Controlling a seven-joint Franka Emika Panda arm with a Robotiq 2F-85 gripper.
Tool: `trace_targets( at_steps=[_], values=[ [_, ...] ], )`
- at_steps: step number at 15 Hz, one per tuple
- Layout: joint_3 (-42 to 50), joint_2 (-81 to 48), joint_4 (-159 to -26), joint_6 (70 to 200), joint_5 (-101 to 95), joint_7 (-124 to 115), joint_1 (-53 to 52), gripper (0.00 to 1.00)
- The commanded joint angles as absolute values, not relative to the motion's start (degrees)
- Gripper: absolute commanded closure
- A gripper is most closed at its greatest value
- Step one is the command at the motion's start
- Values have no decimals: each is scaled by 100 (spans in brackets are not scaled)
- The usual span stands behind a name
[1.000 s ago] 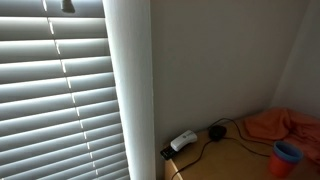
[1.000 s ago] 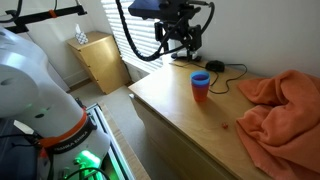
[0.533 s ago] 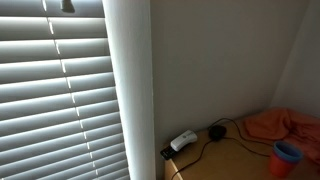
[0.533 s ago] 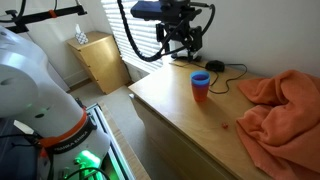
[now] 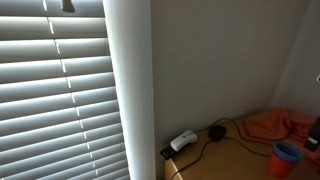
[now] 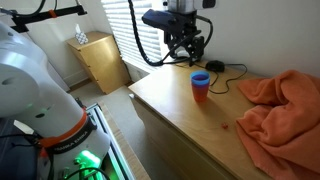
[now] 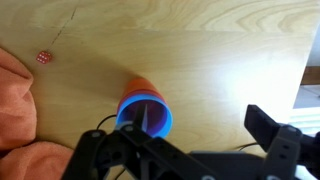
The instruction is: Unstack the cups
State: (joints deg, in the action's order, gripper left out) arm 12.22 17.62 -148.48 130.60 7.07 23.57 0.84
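My gripper lowers its open fingers astride the blue cup's near rim (image 6: 193, 77) (image 7: 168, 119) next and closes them, since it lies below, exposed above the orange cup.
The cups are one stack: a blue cup nested in a purple cup, nested in an orange cup (image 6: 200, 86), upright on the wooden table (image 6: 180, 110). The stack also shows in an exterior view (image 5: 287, 156) and in the wrist view (image 7: 145, 106). My gripper (image 6: 189, 50) hangs open and empty above the table, just left of and above the stack. In the wrist view the gripper (image 7: 205, 124) has one finger over the cup's rim and the other well off to the right. Only its edge (image 5: 315, 133) shows in an exterior view.
A crumpled orange cloth (image 6: 282, 105) covers the table's right end, close to the stack. A small red die (image 7: 42, 57) lies on the wood. A black cable and puck (image 6: 216, 67) lie by the wall. A small wooden cabinet (image 6: 100, 60) stands on the floor.
The gripper has moved a little sideways towards the cup stack, and its edge now enters the exterior view by the orange cloth. The cups have not moved.
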Motion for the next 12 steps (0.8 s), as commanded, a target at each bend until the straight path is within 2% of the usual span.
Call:
trace_targets(
  at_steps=[1,5,7,9,11,12],
  values=[
    [1096,1065,-14543,13429,939,2085,100,0],
    [931,473,-14291,13682,952,1801,147,0],
    [850,233,-14164,13761,937,1693,175,7],
    [779,27,-14048,13854,883,1581,203,6],
    [727,-147,-13942,13906,861,1517,232,31],
    [709,-221,-13890,13900,854,1502,250,34]
  ],
)
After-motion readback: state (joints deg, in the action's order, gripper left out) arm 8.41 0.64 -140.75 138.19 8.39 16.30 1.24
